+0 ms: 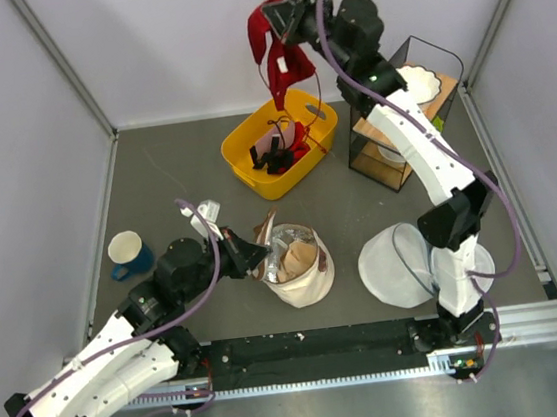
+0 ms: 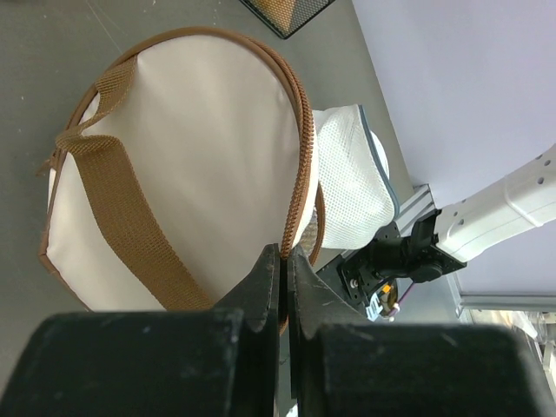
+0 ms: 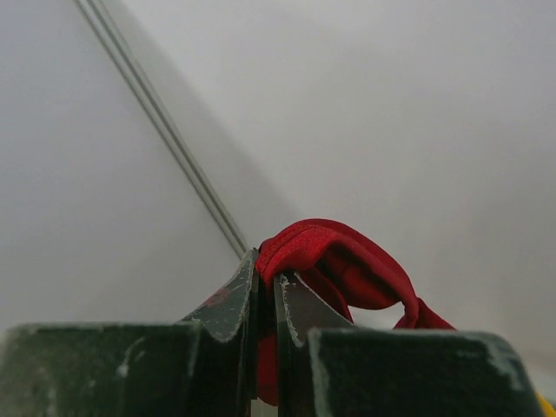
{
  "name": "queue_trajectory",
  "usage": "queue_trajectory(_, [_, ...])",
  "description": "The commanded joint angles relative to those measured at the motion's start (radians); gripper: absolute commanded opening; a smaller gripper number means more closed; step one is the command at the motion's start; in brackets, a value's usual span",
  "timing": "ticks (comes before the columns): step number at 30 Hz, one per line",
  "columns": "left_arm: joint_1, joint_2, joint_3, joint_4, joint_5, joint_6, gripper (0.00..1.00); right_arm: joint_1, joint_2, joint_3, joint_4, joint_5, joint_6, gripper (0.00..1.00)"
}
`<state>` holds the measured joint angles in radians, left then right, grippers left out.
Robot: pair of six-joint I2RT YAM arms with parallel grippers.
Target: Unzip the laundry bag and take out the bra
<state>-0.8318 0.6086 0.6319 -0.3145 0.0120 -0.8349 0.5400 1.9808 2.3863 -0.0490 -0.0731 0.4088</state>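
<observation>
My right gripper, with the red bra hanging over the yellow bin below, will next lower, fingers tilting down, and release the red bra point(image 1: 275, 53) inside.
The cream canvas lunch bag point(image 1: 298, 268) with brown zipper band stands open at the table's middle. In the left wrist view its cream side point(image 2: 200, 165) and brown strap point(image 2: 122, 200) fill the frame. My left gripper point(image 1: 254, 250) is shut on the bag's brown zipper rim point(image 2: 301, 187) at its left edge. My right gripper point(image 1: 280, 19) is raised high at the back and shut on the red bra point(image 1: 275, 53), which hangs down above the yellow bin point(image 1: 249, 167). In the right wrist view the red fabric point(image 3: 334, 261) bulges out between the fingers.
The yellow bin holds dark and red items. A black wire rack point(image 1: 374, 162) with a white fluted bowl stands at the back right. A white mesh round pouch point(image 1: 394, 266) lies at the right arm's base. A blue-and-white cup point(image 1: 127, 253) stands at the left.
</observation>
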Motion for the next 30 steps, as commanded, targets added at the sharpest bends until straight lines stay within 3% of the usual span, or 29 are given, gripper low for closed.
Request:
queue_trajectory(1, [0.0, -0.021, 0.0, 0.037, 0.019, 0.0, 0.0, -0.011, 0.024, -0.113, 0.014, -0.004, 0.031, 0.0])
queue_trajectory(4, [0.002, -0.029, -0.009, 0.038, 0.017, -0.004, 0.0, -0.009, 0.029, -0.171, 0.029, -0.002, 0.051, 0.0])
queue_trajectory(12, [0.002, -0.04, -0.015, 0.035, 0.009, -0.006, 0.0, -0.012, 0.075, -0.133, -0.005, -0.008, 0.05, 0.0])
queue_trajectory(20, [0.002, -0.059, -0.029, 0.034, 0.019, -0.01, 0.0, -0.038, 0.043, -0.337, -0.02, 0.058, 0.103, 0.0])
queue_trajectory(27, [0.002, -0.069, -0.037, 0.035, 0.028, -0.015, 0.0, -0.052, 0.111, -0.447, -0.136, 0.07, 0.177, 0.0])
queue_trajectory(28, [0.0, -0.067, -0.035, 0.034, 0.029, -0.015, 0.0, -0.051, 0.11, -0.452, -0.146, 0.07, 0.18, 0.04])
queue_trajectory(29, [0.0, -0.069, -0.037, 0.034, 0.031, -0.016, 0.0, -0.051, 0.104, -0.457, -0.15, 0.065, 0.179, 0.14])
queue_trajectory(30, [0.0, -0.067, -0.037, 0.034, 0.032, -0.016, 0.0, -0.048, 0.081, -0.464, -0.152, 0.068, 0.176, 0.35])
